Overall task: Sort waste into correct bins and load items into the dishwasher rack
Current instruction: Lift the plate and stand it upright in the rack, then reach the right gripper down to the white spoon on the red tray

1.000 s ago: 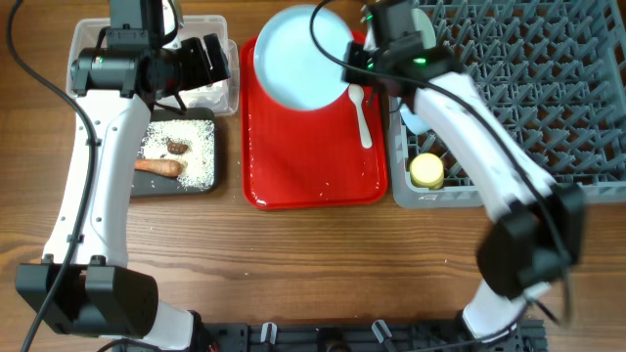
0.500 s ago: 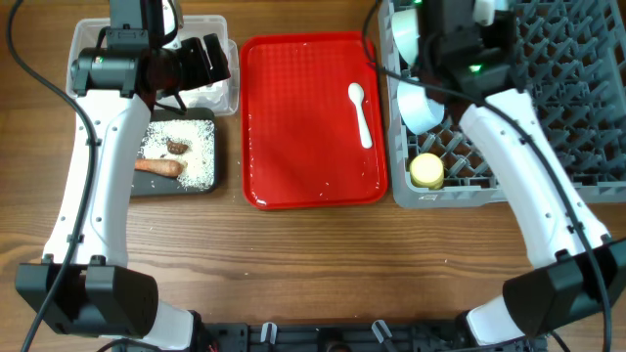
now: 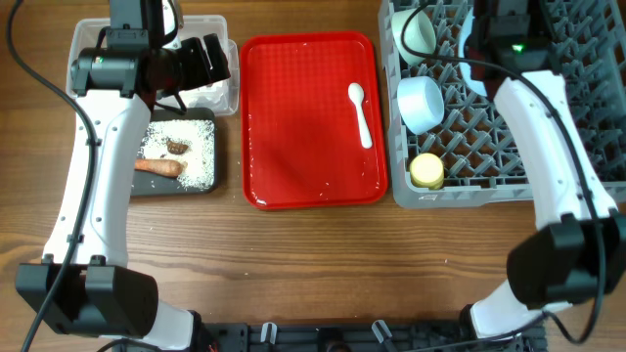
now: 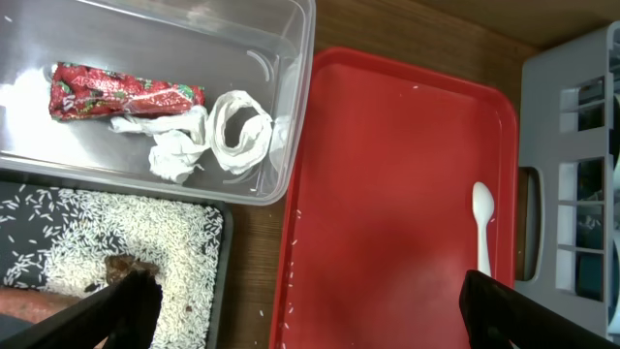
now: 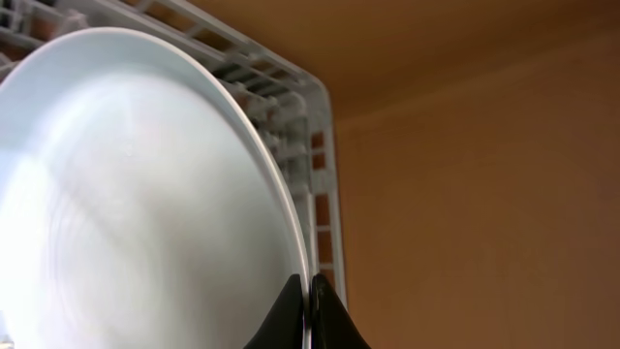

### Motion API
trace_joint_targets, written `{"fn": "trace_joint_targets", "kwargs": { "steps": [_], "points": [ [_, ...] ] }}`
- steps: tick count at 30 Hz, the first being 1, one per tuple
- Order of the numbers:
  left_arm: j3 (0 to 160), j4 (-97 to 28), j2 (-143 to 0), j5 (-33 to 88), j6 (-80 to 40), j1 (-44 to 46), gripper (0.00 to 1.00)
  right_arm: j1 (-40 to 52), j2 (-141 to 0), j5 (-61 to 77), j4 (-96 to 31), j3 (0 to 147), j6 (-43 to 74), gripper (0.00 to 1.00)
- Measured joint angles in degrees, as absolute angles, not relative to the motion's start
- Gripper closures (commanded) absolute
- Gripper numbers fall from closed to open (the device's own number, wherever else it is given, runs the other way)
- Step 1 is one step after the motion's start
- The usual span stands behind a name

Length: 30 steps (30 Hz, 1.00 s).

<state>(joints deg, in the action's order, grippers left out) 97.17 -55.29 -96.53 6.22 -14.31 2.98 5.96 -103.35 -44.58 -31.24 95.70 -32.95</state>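
The plate (image 5: 145,194) is already on edge to fit between the pegs beside the green bowl below, and my right gripper will lower it next and let go of its rim.
My left gripper (image 4: 310,320) hangs open and empty over the gap between the clear tub (image 4: 291,58) and the red tray (image 4: 387,194). The tub holds the red wrapper (image 4: 121,92) and the white scrap (image 4: 208,136). The black tray (image 3: 205,186) holds rice (image 3: 196,156), the carrot (image 3: 158,166) and the dark lump (image 3: 177,147). My right gripper (image 5: 308,310) is shut on the rim of the light blue plate (image 5: 145,194), held on edge over the far part of the rack (image 3: 587,98). The rack holds the green bowl (image 3: 419,34), the blue bowl (image 3: 421,103) and the yellow cup (image 3: 426,171). The white spoon (image 3: 360,112) lies on the red tray.
The red tray (image 3: 303,147) sits between the bins and the rack, with a few rice grains along its left edge (image 4: 291,281). The rack's upright pegs fill the right side. Bare wooden table lies in front of everything.
My right arm has carried the plate from over the red tray to the right, over the rack, and turned it on edge. The left arm has not moved.
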Motion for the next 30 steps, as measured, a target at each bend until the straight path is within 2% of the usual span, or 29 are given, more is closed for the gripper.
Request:
{"fn": "trace_joint_targets", "kwargs": {
  "steps": [9, 10, 11, 12, 13, 16, 22, 25, 28, 30],
  "points": [
    [97.2, -55.3, -96.5, 6.2, -14.3, 3.0, 0.00, 6.0, -112.0, -42.9, -28.1, 95.7, -40.0, 0.96],
    [97.2, -55.3, -96.5, 6.2, -14.3, 3.0, 0.00, 6.0, -112.2, -42.8, -27.2, 95.7, -39.9, 0.85],
    [97.2, -55.3, -96.5, 6.2, -14.3, 3.0, 0.00, 6.0, -112.3, -42.4, -26.0, 95.7, -39.9, 0.52],
    [97.2, -55.3, -96.5, 6.2, -14.3, 3.0, 0.00, 6.0, -112.3, -42.2, -24.3, 95.7, -40.0, 0.15],
    [97.2, -55.3, -96.5, 6.2, -14.3, 3.0, 0.00, 6.0, -112.3, -41.8, -23.9, 95.7, -39.4, 0.00],
    [97.2, -55.3, -96.5, 6.2, -14.3, 3.0, 0.00, 6.2, -112.3, -40.6, -23.1, 95.7, -35.4, 0.00],
    [97.2, -55.3, -96.5, 6.2, -14.3, 3.0, 0.00, 7.8, -110.2, -35.6, -25.8, 95.7, -20.2, 0.00],
    [97.2, -55.3, -96.5, 6.2, -14.3, 3.0, 0.00, 9.9, -105.6, -25.2, -28.7, 95.7, -13.6, 0.00],
    [97.2, -55.3, -96.5, 6.2, -14.3, 3.0, 0.00, 12.5, -100.6, -9.0, -29.6, 95.7, -7.4, 0.01],
    [97.2, -55.3, -96.5, 6.2, -14.3, 3.0, 0.00, 13.7, -99.1, 0.9, -29.0, 95.7, -2.7, 0.05]
  ]
}}
